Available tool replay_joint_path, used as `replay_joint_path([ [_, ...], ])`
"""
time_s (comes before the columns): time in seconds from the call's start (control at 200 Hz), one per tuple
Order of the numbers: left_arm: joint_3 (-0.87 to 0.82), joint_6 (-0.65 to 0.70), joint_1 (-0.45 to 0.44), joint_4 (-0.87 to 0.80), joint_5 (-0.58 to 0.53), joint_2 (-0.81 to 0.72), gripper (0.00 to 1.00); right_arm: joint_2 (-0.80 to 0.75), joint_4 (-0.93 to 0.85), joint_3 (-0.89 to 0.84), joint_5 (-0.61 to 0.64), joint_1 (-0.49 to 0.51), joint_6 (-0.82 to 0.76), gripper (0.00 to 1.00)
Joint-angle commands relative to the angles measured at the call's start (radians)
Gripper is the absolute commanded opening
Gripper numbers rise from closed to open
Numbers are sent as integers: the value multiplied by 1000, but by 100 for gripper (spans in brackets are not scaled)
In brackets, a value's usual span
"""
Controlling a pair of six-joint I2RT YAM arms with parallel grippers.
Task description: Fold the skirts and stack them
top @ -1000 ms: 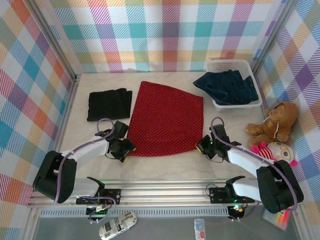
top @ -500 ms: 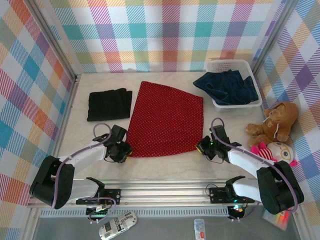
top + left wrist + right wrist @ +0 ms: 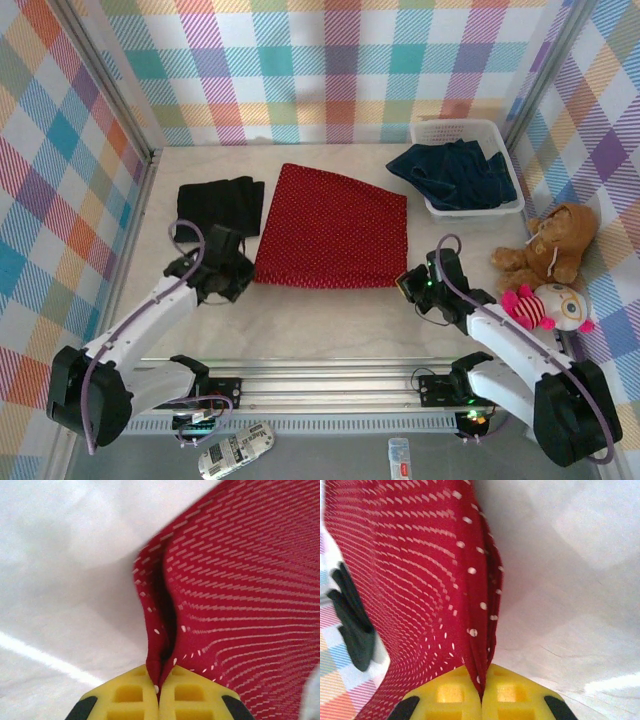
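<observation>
The pinched corner goes outward in my left gripper to the red skirt's far corner by the black skirt next. My left gripper then releases it there, folding the spread cloth.
The red dotted skirt point(image 3: 332, 228) lies spread in the middle of the table, its near edge lifted. My left gripper point(image 3: 243, 277) is shut on the skirt's near left corner; in the left wrist view the red cloth point(image 3: 240, 595) is pinched between the yellow fingertips point(image 3: 131, 696). My right gripper point(image 3: 404, 285) is shut on the near right corner, with the cloth point(image 3: 415, 580) clamped between its yellow pads point(image 3: 512, 692). A folded black skirt point(image 3: 219, 205) rests at the left. Dark blue denim skirts point(image 3: 455, 170) lie in the basket.
A white mesh basket point(image 3: 512, 205) stands at the back right. A brown teddy bear point(image 3: 550, 245) and a pink and white plush toy point(image 3: 548, 305) sit at the right edge. Plaid walls enclose the table on three sides.
My left gripper has shut on the red skirt's near left corner. Both grippers have lifted and carried the near edge away from the front, so the skirt looks shorter.
</observation>
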Motion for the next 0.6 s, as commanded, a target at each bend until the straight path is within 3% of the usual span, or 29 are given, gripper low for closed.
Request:
replay_joint_path([
  [0.0, 182, 184, 19, -30, -157, 72, 0, 6, 13, 96, 167, -16, 5, 0],
  [0.24, 576, 427, 52, 109, -221, 417, 0, 296, 124, 328, 259, -54, -28, 0],
  [0.42, 835, 486, 85, 107, -191, 670, 0, 530, 16, 563, 279, -70, -61, 0],
  [0.595, 1023, 497, 119, 83, -147, 854, 0, 662, 63, 653, 284, -91, -78, 0],
])
